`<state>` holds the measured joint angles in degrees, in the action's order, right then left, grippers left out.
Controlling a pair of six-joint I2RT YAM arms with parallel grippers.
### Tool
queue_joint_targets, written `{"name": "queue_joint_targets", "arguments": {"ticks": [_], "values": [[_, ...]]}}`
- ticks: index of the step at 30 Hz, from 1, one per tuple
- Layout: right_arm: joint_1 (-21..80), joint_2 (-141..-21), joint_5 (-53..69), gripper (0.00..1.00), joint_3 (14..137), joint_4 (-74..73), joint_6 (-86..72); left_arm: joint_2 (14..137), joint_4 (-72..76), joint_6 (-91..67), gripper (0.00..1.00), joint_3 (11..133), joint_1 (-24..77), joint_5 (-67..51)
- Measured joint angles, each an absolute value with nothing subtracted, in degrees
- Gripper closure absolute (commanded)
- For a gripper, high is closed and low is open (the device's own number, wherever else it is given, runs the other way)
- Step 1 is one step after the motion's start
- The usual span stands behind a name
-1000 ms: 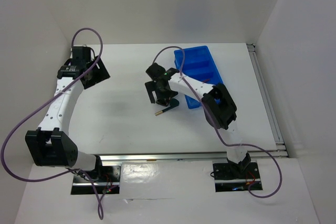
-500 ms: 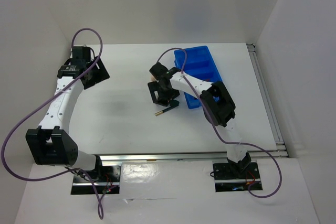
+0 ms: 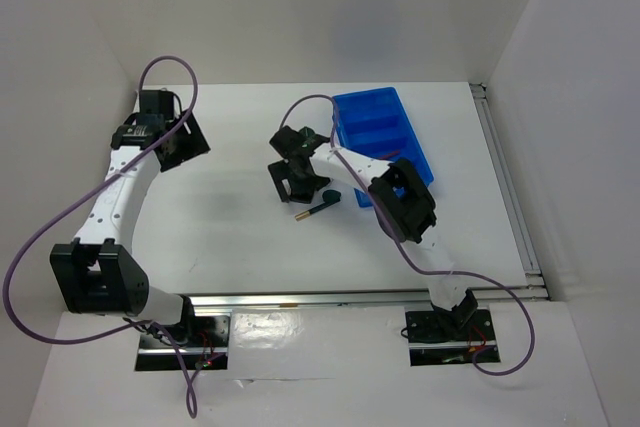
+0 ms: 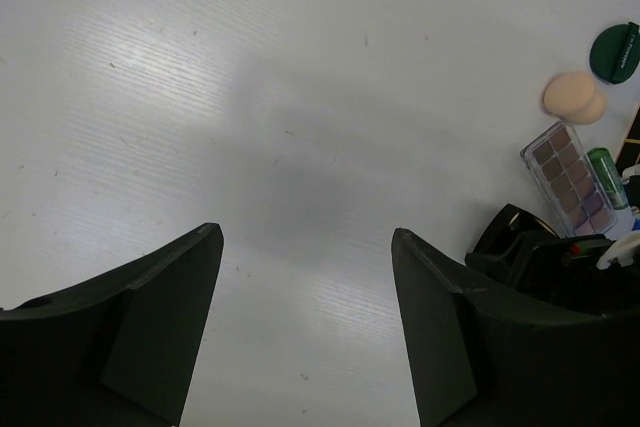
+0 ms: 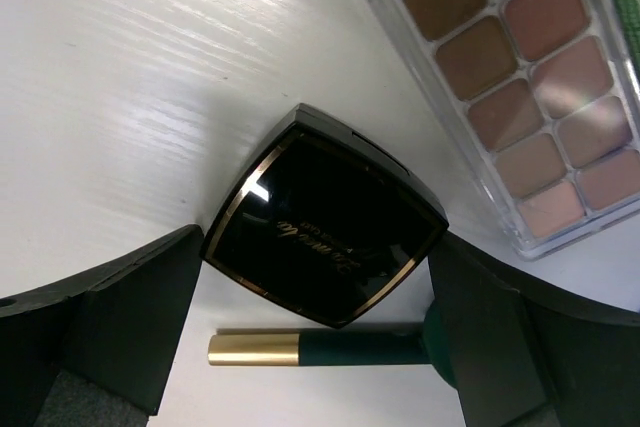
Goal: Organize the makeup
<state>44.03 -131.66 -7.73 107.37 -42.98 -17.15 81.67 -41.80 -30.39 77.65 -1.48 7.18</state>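
I will move my right gripper to the left in the top view before closing, to get the black compact (image 5: pixel 325 222) straight, because it lies cornerwise between the gripper's fingers.
My right gripper (image 3: pixel 298 181) is low over the table left of the blue tray (image 3: pixel 385 107). In the right wrist view it (image 5: pixel 318 235) is open, its jaws astride a black square compact with gold trim (image 5: pixel 325 232) lying flat. A brownish palette (image 5: pixel 500 67) lies just beyond it. A gold-and-dark-green tube (image 5: pixel 320 349) lies on the near side, also in the top view (image 3: pixel 314 211), beside a dark green round compact (image 3: pixel 332 195). My left gripper (image 3: pixel 178 145) is open and empty over bare table (image 4: pixel 307 237). Its view shows the peach sponge (image 4: pixel 573 97), another green compact (image 4: pixel 615 52) and the palette (image 4: pixel 567 177).
The blue compartment tray stands at the back right, its near end (image 3: pixel 420 165) behind my right arm (image 3: pixel 400 202). A metal rail (image 3: pixel 510 187) runs along the table's right edge. White walls close the back and sides.
My right gripper has moved left and slightly toward the front, away from the tray. The left arm has barely moved.
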Motion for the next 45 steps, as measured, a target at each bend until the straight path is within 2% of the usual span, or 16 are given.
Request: {"name": "queue_joint_targets", "arguments": {"ticks": [19, 26, 27, 29, 31, 32, 45], "values": [[45.6, -136.9, -6.5, 0.00, 116.1, -42.5, -16.5, 80.9, -41.0, -30.0, 0.18, 74.6, -1.5, 6.6], [47.5, -137.2, -10.1, 0.02, 115.9, -42.3, -16.5, 79.9, -41.1, -29.9, 0.18, 74.6, -1.5, 6.6], [47.7, -137.0, -10.1, 0.04, 115.5, -41.9, -16.7, 79.9, -41.1, -29.9, 0.18, 74.6, -1.5, 6.6], [47.8, -136.3, -10.1, 0.15, 114.1, -40.7, -17.0, 79.9, -41.0, -29.9, 0.18, 74.5, -1.5, 6.6], [47.9, -135.6, -10.2, 0.23, 112.8, -40.1, -17.3, 79.9, -41.0, -29.9, 0.18, 74.3, -1.5, 6.6], [47.9, -135.4, -10.3, 0.31, 112.4, -40.1, -17.5, 79.9, -41.1, -29.9, 0.18, 74.3, -1.5, 6.6], [46.8, -134.0, -10.9, 0.37, 114.3, -41.2, -17.4, 79.2, -41.1, -29.9, 0.18, 74.2, -1.5, 6.8]]}}
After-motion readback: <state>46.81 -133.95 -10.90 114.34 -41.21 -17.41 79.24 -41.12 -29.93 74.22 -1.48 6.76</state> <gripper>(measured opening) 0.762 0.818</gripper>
